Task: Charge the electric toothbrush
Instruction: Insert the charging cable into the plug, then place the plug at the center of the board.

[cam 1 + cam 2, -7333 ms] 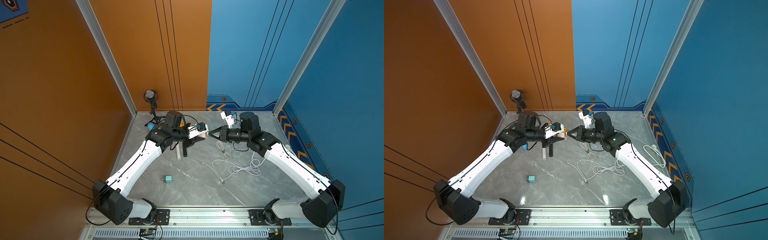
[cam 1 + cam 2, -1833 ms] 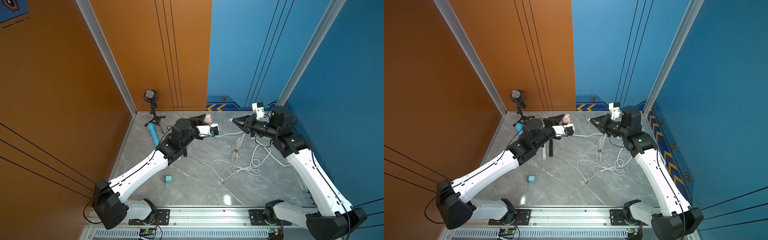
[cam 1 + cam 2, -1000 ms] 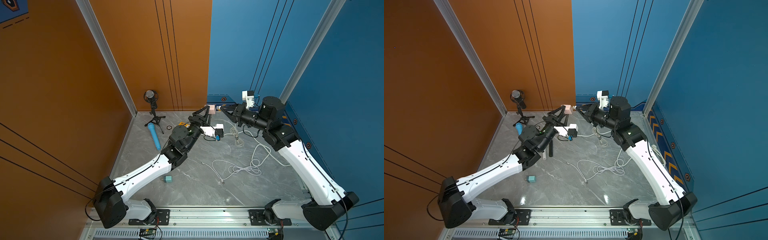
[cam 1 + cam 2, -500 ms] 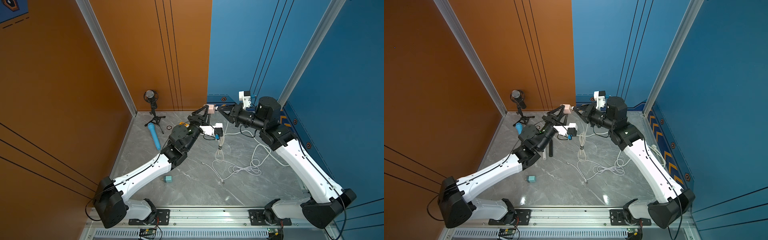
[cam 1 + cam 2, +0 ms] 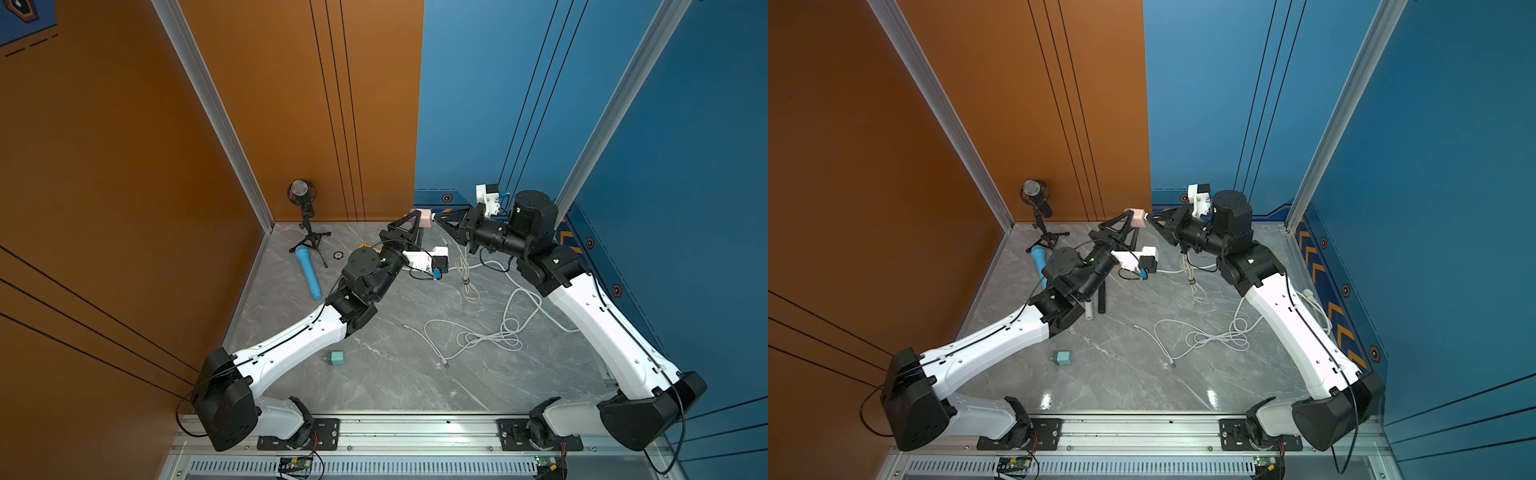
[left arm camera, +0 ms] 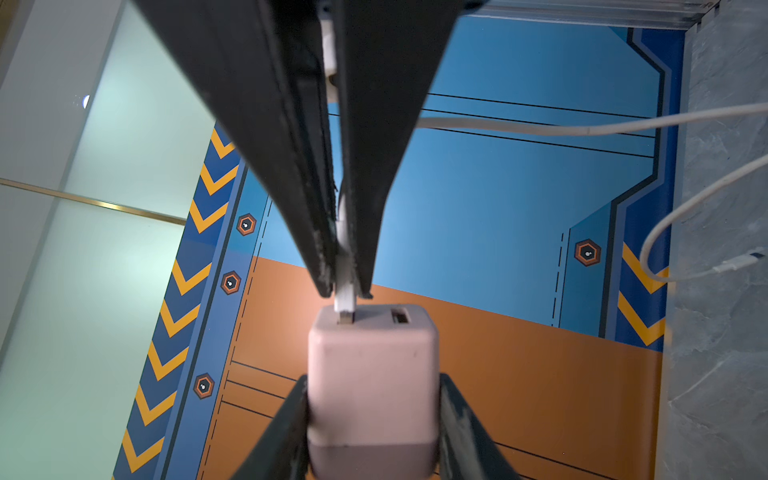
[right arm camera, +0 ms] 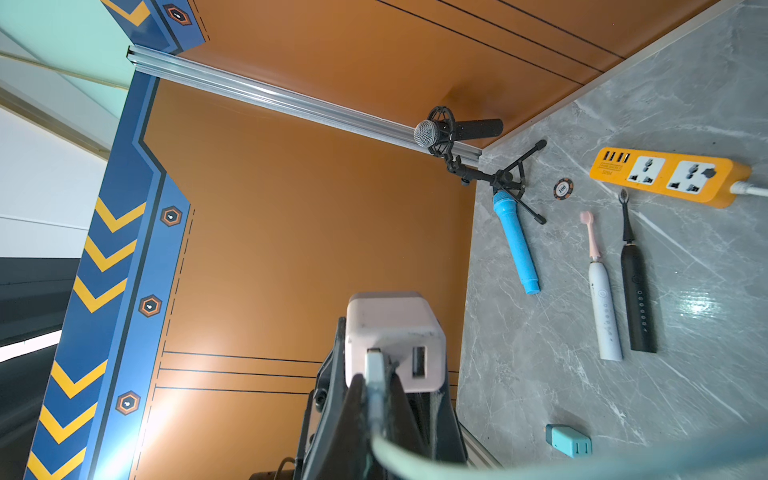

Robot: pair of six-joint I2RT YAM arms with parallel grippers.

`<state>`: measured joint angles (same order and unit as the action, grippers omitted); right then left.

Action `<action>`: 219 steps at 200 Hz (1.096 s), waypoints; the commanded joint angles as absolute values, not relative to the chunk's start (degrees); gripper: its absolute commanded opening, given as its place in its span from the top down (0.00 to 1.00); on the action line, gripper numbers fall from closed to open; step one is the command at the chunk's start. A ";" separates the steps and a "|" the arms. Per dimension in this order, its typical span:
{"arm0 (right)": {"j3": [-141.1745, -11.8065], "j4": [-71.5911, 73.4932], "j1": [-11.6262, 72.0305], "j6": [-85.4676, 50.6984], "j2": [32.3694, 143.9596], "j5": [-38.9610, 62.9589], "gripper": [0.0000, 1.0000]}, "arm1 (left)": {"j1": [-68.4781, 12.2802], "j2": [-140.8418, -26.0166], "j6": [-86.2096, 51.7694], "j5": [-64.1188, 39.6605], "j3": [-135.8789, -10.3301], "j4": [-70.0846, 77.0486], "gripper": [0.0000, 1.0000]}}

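Note:
I need to move my left gripper down and back next and release the adapter on the bare floor by the black toothbrush [image 5: 1113, 326], below the gripper and nearer my base.
My left gripper [image 5: 417, 221] [image 6: 374, 384] is shut on a pink charger adapter [image 5: 425, 218] [image 5: 1136, 217] [image 6: 372, 361], held in the air near the back wall. My right gripper [image 5: 435, 217] [image 6: 345, 286] [image 7: 374, 384] faces it, shut on the white USB plug [image 6: 345, 301] [image 7: 374, 360] of a cable [image 5: 464, 270]. The plug's tip is at the mouth of one of the adapter's two ports. A white toothbrush with a pink head [image 7: 602, 299] and a black toothbrush [image 7: 636, 299] lie side by side on the floor, mostly hidden under my left arm in both top views.
An orange power strip [image 7: 665, 178], a poker chip [image 7: 563, 189], a blue microphone [image 5: 308, 272] and a microphone on a tripod [image 5: 303, 199] are at the back left. A teal adapter [image 5: 336, 357] and a loose white cable [image 5: 478, 336] lie mid-floor.
My right gripper has carried the plug leftward to the adapter, and the cable trails after it. The left gripper with the adapter has moved up.

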<state>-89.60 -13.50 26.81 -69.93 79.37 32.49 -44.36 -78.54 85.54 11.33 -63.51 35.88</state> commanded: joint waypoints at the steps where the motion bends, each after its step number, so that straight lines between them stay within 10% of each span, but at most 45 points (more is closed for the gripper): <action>1: -92.02 -17.50 27.75 -66.95 81.76 35.38 1.00 | -48.30 -78.16 86.71 3.24 -64.68 38.01 1.00; 70: -90.20 -20.68 28.43 -63.94 82.87 37.90 1.00 | -51.13 -78.70 82.67 3.29 -67.20 28.27 1.00; 104: -85.54 -24.65 24.78 -55.64 73.05 36.62 0.56 | -43.11 -82.12 70.09 8.24 -78.35 -13.83 1.00; 126: -79.99 -24.96 21.09 -53.10 65.06 36.00 0.45 | -40.51 -83.97 60.78 8.46 -79.39 -30.05 1.00; 219: -76.98 -30.55 16.44 -47.88 59.88 31.42 0.39 | -40.05 -91.65 38.85 5.92 -70.57 -43.68 1.00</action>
